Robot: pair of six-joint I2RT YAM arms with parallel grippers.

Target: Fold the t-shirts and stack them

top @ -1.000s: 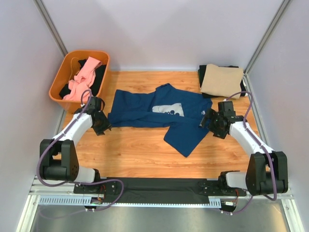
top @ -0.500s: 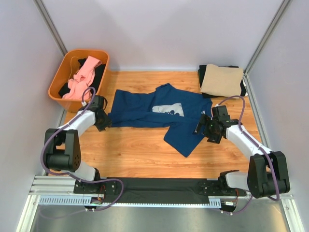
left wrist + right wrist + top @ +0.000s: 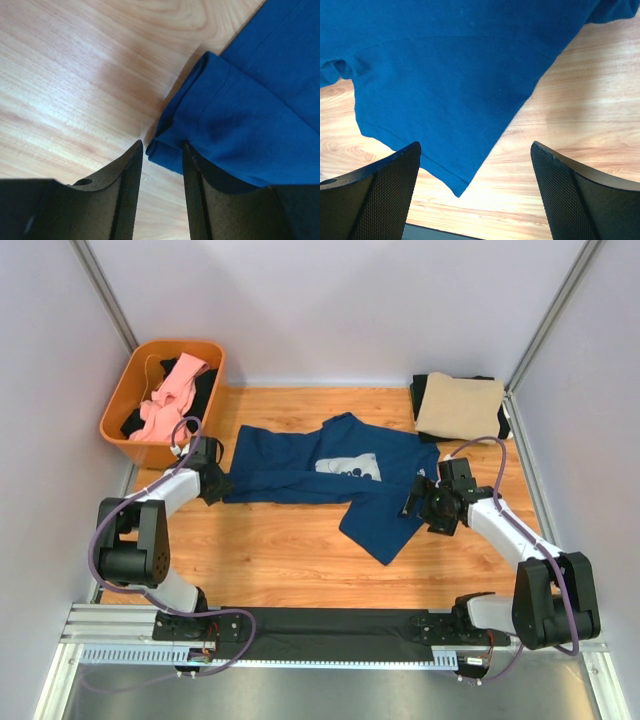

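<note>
I need to move my right gripper back and to the left in the top view next, then down onto the navy cloth's pointed corner, because that corner sticks out over bare wood.
The navy blue t-shirt lies spread and rumpled across the table, its pale chest print facing up. My left gripper is at the shirt's left edge. In the left wrist view its fingers stand a narrow gap apart, with a folded corner of the navy cloth right at the tips. My right gripper is by the shirt's right side. In the right wrist view it is wide open and empty above a pointed corner of the navy cloth.
An orange basket at the back left holds a pink shirt and a black one. A folded tan shirt lies on a black one at the back right. White walls close in both sides.
My left gripper has moved down and right to the shirt's left edge. My right gripper has moved left toward the shirt, then stayed put.
</note>
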